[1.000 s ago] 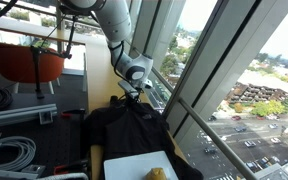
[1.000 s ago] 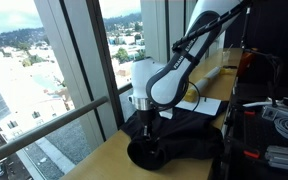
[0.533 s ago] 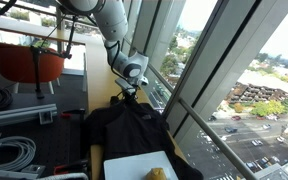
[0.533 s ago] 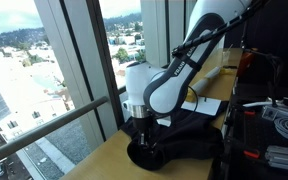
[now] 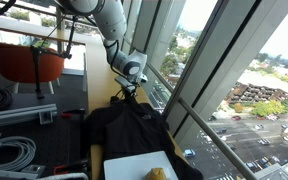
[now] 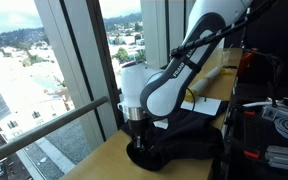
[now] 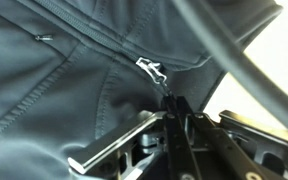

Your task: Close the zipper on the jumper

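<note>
The slider sits by the jumper's edge, so next my gripper draws toward the counter, to its right in the wrist view, and releases the tab (image 7: 163,87).
A black jumper (image 5: 134,125) lies on the wooden counter by the window; it shows in both exterior views (image 6: 179,140) and fills the wrist view (image 7: 54,90). My gripper (image 5: 125,92) points down at the jumper's far end (image 6: 139,128). In the wrist view the fingers (image 7: 174,103) are pressed together on the dark pull tab of the silver zipper slider (image 7: 150,69), which sits on the zip seam just beyond the fingertips. The zip line beyond the slider is visible, running up and to the left.
Window glass and a dark frame (image 5: 184,80) run close along the counter's edge. A white board (image 5: 139,165) lies at the jumper's near end. An orange chair (image 5: 29,62) and cables (image 5: 4,150) stand on the room side. Papers (image 6: 199,100) lie further along the counter.
My gripper has slid a short way along the jumper with the zipper pull held, toward the jumper's end. The fabric near the fingers has shifted a little.
</note>
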### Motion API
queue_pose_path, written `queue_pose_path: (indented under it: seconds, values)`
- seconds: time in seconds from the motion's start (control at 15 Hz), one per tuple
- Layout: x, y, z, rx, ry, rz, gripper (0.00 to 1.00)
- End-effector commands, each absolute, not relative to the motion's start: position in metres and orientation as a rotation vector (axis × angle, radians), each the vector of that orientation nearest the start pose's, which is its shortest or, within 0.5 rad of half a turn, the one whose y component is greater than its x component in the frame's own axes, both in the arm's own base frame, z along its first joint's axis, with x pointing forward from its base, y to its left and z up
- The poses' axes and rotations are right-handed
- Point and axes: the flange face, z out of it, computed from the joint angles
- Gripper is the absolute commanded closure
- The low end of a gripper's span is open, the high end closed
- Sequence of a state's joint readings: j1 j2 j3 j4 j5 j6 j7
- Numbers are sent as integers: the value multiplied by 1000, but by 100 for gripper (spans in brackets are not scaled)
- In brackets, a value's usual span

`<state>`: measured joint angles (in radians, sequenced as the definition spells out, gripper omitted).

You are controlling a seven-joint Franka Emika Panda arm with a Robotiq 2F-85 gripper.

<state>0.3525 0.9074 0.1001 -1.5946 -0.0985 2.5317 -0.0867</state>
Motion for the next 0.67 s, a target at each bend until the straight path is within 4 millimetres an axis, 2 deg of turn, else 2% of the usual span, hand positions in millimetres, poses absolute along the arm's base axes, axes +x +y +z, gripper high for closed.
queue_pose_path:
  seconds: [0.0, 0.27, 0.53, 0.6]
  values:
    - [630, 323, 115, -2980, -898, -90, 98]
    - [631, 334, 121, -2978, -913, -90, 98]
    - [629, 340, 117, -2978, -927, -72, 98]
    - [628, 340, 116, -2981, -929, -73, 68]
